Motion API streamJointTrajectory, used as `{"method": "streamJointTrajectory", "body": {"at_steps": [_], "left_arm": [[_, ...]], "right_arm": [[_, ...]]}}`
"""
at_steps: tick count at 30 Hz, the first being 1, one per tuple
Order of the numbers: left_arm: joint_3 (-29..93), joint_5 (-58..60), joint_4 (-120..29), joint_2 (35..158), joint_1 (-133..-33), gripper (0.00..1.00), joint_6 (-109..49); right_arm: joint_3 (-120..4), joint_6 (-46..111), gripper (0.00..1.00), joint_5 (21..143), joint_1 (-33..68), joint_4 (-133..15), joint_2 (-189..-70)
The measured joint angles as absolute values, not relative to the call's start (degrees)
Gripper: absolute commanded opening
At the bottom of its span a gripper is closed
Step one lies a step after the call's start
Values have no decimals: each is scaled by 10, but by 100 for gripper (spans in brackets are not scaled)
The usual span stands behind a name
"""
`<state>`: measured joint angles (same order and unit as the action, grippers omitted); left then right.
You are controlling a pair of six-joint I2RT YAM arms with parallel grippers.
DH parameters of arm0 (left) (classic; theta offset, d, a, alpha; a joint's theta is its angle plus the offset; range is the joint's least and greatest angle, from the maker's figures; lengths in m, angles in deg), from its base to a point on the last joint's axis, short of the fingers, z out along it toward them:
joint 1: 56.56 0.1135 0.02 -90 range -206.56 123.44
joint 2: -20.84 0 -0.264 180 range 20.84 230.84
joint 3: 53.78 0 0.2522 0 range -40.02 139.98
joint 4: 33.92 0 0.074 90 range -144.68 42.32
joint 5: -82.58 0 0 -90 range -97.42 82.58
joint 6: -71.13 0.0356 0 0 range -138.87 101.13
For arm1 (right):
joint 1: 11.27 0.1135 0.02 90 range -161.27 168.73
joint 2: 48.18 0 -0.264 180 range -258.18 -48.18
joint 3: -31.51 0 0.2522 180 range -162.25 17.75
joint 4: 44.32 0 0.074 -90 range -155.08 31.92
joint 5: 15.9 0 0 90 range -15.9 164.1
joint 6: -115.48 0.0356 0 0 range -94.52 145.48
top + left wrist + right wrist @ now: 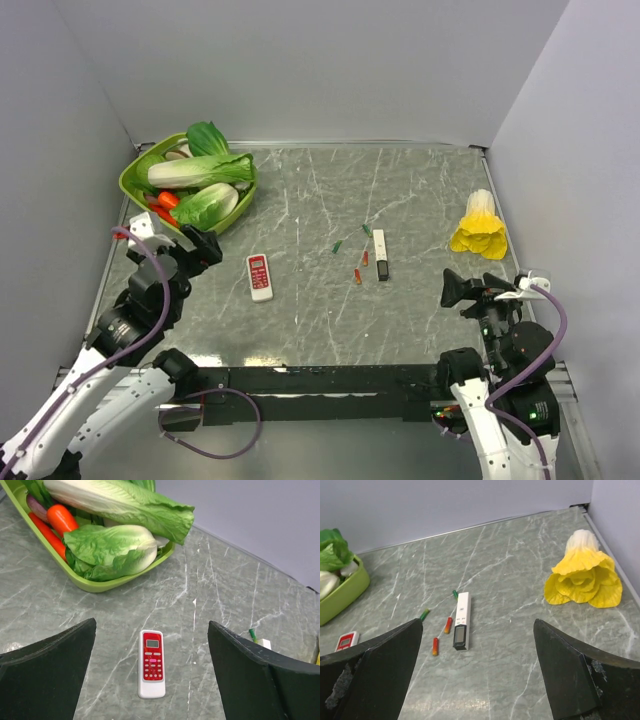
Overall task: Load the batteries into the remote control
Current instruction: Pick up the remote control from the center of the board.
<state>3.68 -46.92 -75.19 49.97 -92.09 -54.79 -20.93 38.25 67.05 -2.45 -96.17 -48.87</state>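
Observation:
My left gripper should next move down and over the remote's middle (pixel 259 274) (pixel 152 661), which is below it and to its right in the top view, because both sides of the remote are clear.
The remote control (pixel 259 277) lies flat on the marble table, red front up, left of centre. In the left wrist view it (pixel 151 663) lies between and below my open fingers. My left gripper (pixel 205 245) (pixel 151 624) is open and empty, up and to the left of the remote. Two orange-red batteries (pixel 357 276) (pixel 365 258) lie near the table's middle; the right wrist view shows both (pixel 435 646) (pixel 448 625). My right gripper (pixel 455 287) (pixel 478 622) is open and empty, to the right of the batteries.
A narrow white-and-black bar (pixel 381 255) (pixel 461 620) lies just right of the batteries. Two small green pieces (pixel 337 246) (pixel 366 230) lie behind them. A green basket (pixel 130 180) (pixel 100 586) of vegetables stands at the back left. A yellow vegetable (pixel 480 228) (pixel 582 577) lies at the right wall.

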Motion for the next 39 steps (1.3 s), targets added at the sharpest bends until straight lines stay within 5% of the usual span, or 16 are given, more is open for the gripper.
{"method": "streamJointTrajectory", "body": {"at_steps": [39], "left_arm": [[166, -394, -847, 1065, -955, 97, -740]], "right_arm": [[-246, 432, 100, 749, 43, -992, -489]]}}
